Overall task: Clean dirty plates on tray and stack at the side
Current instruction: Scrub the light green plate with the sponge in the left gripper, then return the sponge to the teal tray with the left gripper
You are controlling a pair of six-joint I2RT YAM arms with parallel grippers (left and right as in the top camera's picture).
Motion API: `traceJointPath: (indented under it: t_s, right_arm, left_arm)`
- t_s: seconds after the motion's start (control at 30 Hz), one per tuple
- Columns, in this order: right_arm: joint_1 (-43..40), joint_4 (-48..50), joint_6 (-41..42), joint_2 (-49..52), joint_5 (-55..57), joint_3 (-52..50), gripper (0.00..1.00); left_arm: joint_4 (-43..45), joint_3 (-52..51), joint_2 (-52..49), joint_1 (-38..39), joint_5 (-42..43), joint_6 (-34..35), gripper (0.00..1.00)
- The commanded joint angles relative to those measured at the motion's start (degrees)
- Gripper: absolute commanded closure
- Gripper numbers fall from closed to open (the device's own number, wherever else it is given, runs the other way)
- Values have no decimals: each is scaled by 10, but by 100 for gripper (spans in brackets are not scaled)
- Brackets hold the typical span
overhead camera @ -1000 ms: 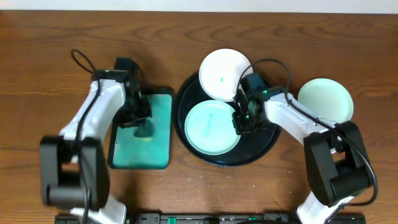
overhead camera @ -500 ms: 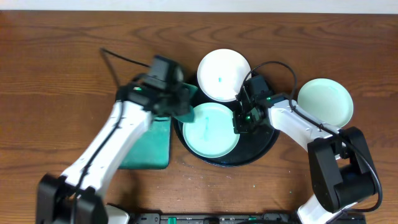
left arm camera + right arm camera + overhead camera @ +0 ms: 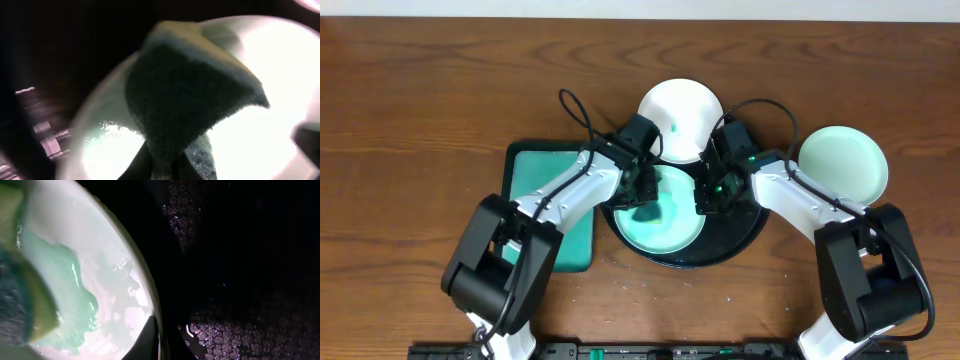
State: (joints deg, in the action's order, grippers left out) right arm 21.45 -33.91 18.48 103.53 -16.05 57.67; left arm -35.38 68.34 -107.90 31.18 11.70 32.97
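Note:
My left gripper carries the sponge up off the mint plate next, then over the teal basin beside the tray, then releases it inside.
The black tray (image 3: 752,222) holds a pale-mint plate (image 3: 672,228) at its front and a white plate (image 3: 680,112) with a small teal dot at its back rim. A third plate (image 3: 842,160) lies on the table to the right. My left gripper (image 3: 642,198) is shut on a dark green and yellow sponge (image 3: 190,100) and presses it on the mint plate (image 3: 280,75). My right gripper (image 3: 710,195) is shut on that plate's right rim (image 3: 145,280), one finger (image 3: 149,337) on top. Teal soapy liquid covers the plate's left part in the right wrist view.
A rectangular teal basin (image 3: 545,170) lies left of the tray, partly under my left arm. The tray floor (image 3: 250,310) is wet with droplets. The wooden table (image 3: 420,100) stretches all round.
My left arm has swung right from the teal basin, carrying the sponge onto the mint plate in the tray. My right gripper has stayed on the plate's rim.

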Motion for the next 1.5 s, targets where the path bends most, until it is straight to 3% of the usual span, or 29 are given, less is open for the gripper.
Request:
traceJointPath:
  t_s: [0.0, 0.13, 0.37, 0.53, 0.67, 0.8, 1.0, 1.07, 1.3, 1.47]
  right_arm:
    - [8, -12, 3, 17, 10, -21, 99]
    - [8, -12, 3, 17, 10, -21, 99]
    - [8, -12, 4, 17, 10, -21, 99]
    - [8, -17, 3, 17, 10, -21, 99]
    - [8, -16, 4, 17, 10, -21, 99]
    - [8, -16, 4, 17, 10, -21, 99]
    - [8, -15, 4, 17, 10, -21, 99]
    - [8, -14, 4, 17, 10, -21, 99]
    - [8, -15, 4, 17, 10, -21, 99]
    - [8, -14, 3, 17, 21, -21, 98]
  left_arm:
    - [-56, -9, -13, -18, -200, -2, 93]
    - [-47, -9, -13, -22, -144, -22, 93]
    - [97, -10, -50, 18, 195, -29, 93]
    - [97, -10, -61, 49, 239, -27, 93]
    - [43, -9, -52, 45, 214, -25, 93]
    - [-40, -9, -43, 19, 40, 19, 93]
    - [-118, -9, -19, -2, -263, 29, 93]
    - [-121, -9, -16, -3, -311, 21, 93]
    - [-156, 21, 10, -5, -300, 14, 93]
    - [-160, 24, 115, -36, -187, 14, 93]
